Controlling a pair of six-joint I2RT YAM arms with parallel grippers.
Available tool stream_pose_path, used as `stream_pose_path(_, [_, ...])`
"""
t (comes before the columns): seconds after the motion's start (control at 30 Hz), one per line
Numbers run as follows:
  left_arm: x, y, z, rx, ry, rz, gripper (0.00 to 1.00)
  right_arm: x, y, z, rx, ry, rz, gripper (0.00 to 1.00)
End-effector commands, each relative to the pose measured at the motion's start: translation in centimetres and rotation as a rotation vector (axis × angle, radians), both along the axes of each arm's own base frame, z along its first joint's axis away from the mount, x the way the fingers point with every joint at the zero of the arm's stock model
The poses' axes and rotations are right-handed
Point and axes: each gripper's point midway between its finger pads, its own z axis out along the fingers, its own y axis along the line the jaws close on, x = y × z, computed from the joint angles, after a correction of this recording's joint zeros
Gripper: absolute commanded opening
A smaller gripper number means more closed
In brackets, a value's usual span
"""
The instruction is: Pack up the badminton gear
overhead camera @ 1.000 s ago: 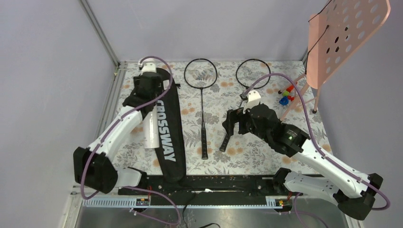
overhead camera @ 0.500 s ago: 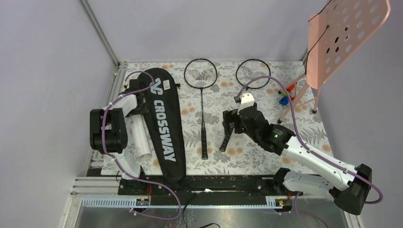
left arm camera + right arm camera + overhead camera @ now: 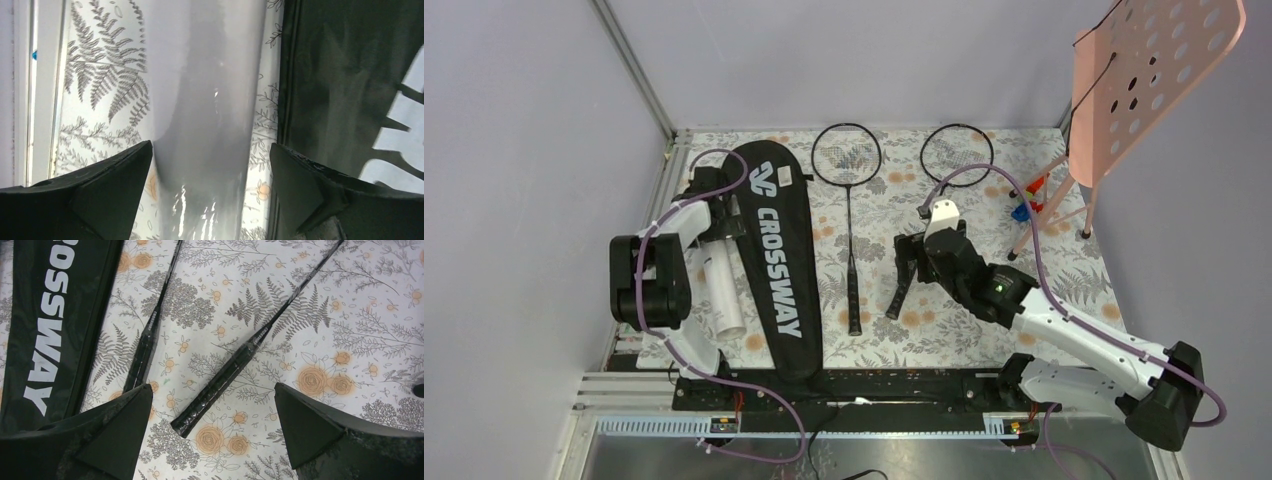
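I should next move my left gripper away from the tube [image 3: 724,292], across the bag and down onto the bag's long edge [image 3: 812,252] that faces the rackets.
The black CROSSWAY bag [image 3: 779,262] lies lengthwise at the left. Beside it on its left lies the long white tube [image 3: 724,292]. My left gripper [image 3: 715,222] hangs over the tube's far end. In the left wrist view the tube [image 3: 205,75] runs between its open fingers [image 3: 120,175], with a gap on the right side, and the bag [image 3: 350,75] is at the right. Two black rackets [image 3: 851,230] [image 3: 929,215] lie in the middle. My right gripper [image 3: 212,390] is open just above the right racket's handle end [image 3: 215,385], touching nothing.
A pink perforated board [image 3: 1149,70] on a stand rises at the back right, with small coloured toys [image 3: 1024,207] at its foot. A metal rail [image 3: 659,200] borders the table's left edge. The floral cloth [image 3: 1044,270] covers the table.
My left arm has folded back from the bag's far end to the tube beside the bag, and its jaws have opened wider. The right gripper shifted slightly left, still open.
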Motion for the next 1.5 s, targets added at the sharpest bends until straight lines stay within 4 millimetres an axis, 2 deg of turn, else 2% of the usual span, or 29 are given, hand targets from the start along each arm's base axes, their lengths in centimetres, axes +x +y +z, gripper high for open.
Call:
stream_pose_path(0.0, [0.2,-0.6,5.3,-0.036,-0.145,0.065,0.99,0.4,-1.2,0.9,0.059,-0.066,-0.084,1.00])
stream_pose_path(0.1, [-0.2,-1.8,8.2,-0.017,-0.225,0.102,0.99,0.3,-2.0,0.5,0.085,-0.082,-0.121,1.00])
stream_pose_path(0.2, [-0.2,-5.3,10.4,-0.034,-0.298,0.049,0.99,0.0,-2.3,-0.4,0.119,-0.082,-0.142,1.00])
stream_pose_path(0.27, [-0.1,-8.5,10.8,-0.126,-0.331,-0.007,0.99,-0.4,-2.1,-1.2,0.177,-0.065,-0.155,1.00])
stream_pose_path(0.37, [-0.5,-13.7,9.5,-0.238,-0.321,-0.128,0.99,-1.0,-1.7,-2.3,0.246,-0.057,-0.135,1.00])
stream_pose_path(0.4, [-0.9,-14.8,8.8,-0.245,-0.300,-0.154,0.99,-1.2,-1.6,-2.5,0.266,-0.056,-0.130,0.99])
stream_pose_path(0.5, [-2.0,-17.5,6.6,-0.268,-0.216,-0.209,0.96,-1.8,-1.8,-3.3,0.294,-0.059,-0.118,1.00])
stream_pose_path(0.73, [-4.3,-22.0,1.4,-0.328,-0.056,-0.321,0.92,-2.1,-2.6,-4.2,0.297,-0.074,-0.129,1.00])
stream_pose_path(0.83, [-5.0,-21.6,-0.4,-0.262,0.015,-0.309,0.90,-2.1,-2.7,-4.5,0.280,-0.073,-0.124,1.00])
stream_pose_path(0.93, [-5.2,-20.9,-1.3,-0.218,0.057,-0.290,0.88,-2.0,-2.9,-4.8,0.263,-0.076,-0.133,1.00])
stream_pose_path(1.1, [-5.8,-21.1,-2.7,-0.204,0.110,-0.307,0.83,-1.9,-3.1,-5.1,0.247,-0.074,-0.139,1.00])
stream_pose_path(1.33, [-6.5,-21.8,-4.1,-0.202,0.162,-0.317,0.66,-1.8,-3.5,-5.0,0.237,-0.084,-0.152,1.00])
stream_pose_path(1.47, [-7.1,-22.0,-5.4,-0.192,0.203,-0.311,0.48,-1.7,-4.1,-5.0,0.234,-0.098,-0.175,1.00])
